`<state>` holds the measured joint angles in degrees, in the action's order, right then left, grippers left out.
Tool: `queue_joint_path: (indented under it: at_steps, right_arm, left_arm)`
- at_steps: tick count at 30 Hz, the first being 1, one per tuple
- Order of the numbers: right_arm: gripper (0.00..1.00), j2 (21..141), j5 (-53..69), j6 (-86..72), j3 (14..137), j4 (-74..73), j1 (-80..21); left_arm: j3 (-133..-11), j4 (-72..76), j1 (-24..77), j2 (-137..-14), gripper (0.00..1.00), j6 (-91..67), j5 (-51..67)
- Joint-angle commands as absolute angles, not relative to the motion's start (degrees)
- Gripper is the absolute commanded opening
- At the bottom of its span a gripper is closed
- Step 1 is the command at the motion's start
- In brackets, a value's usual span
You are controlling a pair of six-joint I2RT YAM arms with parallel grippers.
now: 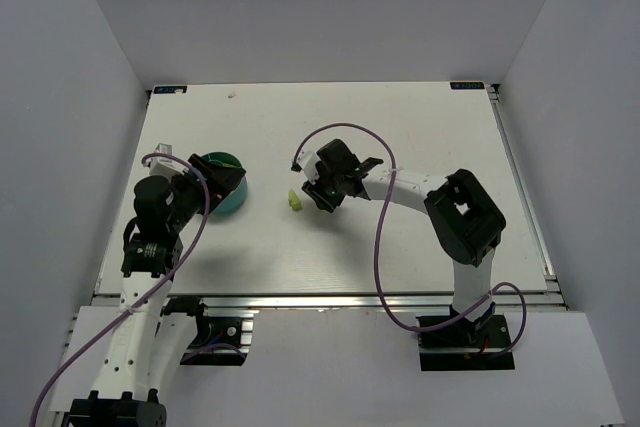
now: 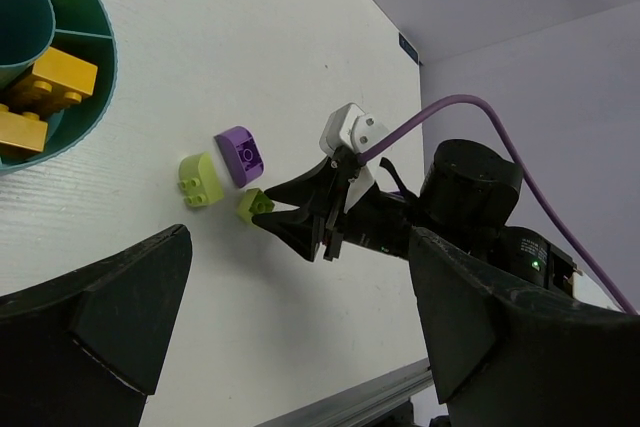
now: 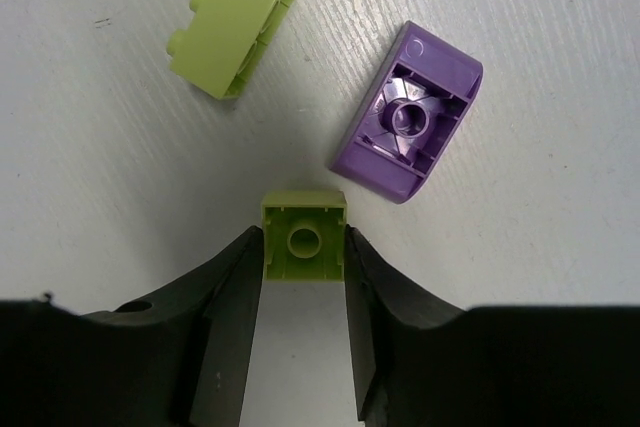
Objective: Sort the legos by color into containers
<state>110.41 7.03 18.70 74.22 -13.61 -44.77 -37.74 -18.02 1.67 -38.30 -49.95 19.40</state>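
Observation:
The bowl's far section lies to the left of my right gripper in the top view, so next my right gripper should lift, cross over it and release, clear of orange legos.
My right gripper [image 3: 304,252] is shut on a small square lime green lego [image 3: 304,237], hollow side toward the camera, at or just above the table. A curved lime lego [image 3: 235,37] and a purple lego [image 3: 408,125] lie just beyond it. The left wrist view shows the same three: held lime [image 2: 252,205], curved lime [image 2: 197,179], purple [image 2: 241,155], with the right gripper [image 2: 272,209] pinching. The teal bowl [image 2: 85,117] holds yellow legos [image 2: 55,82]. My left gripper [image 2: 300,347] is open and empty; from above it hangs over the bowl [image 1: 230,205].
From above, the curved lime lego [image 1: 295,201] lies between the bowl and the right gripper [image 1: 325,197]. The left arm covers much of the bowl. The table's front rail [image 1: 330,299] runs along the near edge.

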Motion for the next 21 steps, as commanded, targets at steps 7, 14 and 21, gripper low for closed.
queue_joint_path:
  at_steps: [7, 14, 21]
  right_arm:
    - [0.51, 113.11, 6.33, 19.34, 76.38, -16.17, -45.26]
    - [0.23, 111.71, 7.91, 20.13, 76.38, -15.73, -45.26]
    - [0.0, 107.05, 19.76, 17.59, 82.96, -14.25, -45.35]
  left_arm:
    - [-39.29, -19.42, 1.67, -37.44, 0.98, -48.6, 18.54]
    - [-39.38, -19.42, 1.67, -37.35, 0.98, -48.78, 18.54]
    - [-41.39, -22.75, 1.67, -36.92, 0.98, -46.59, 17.06]
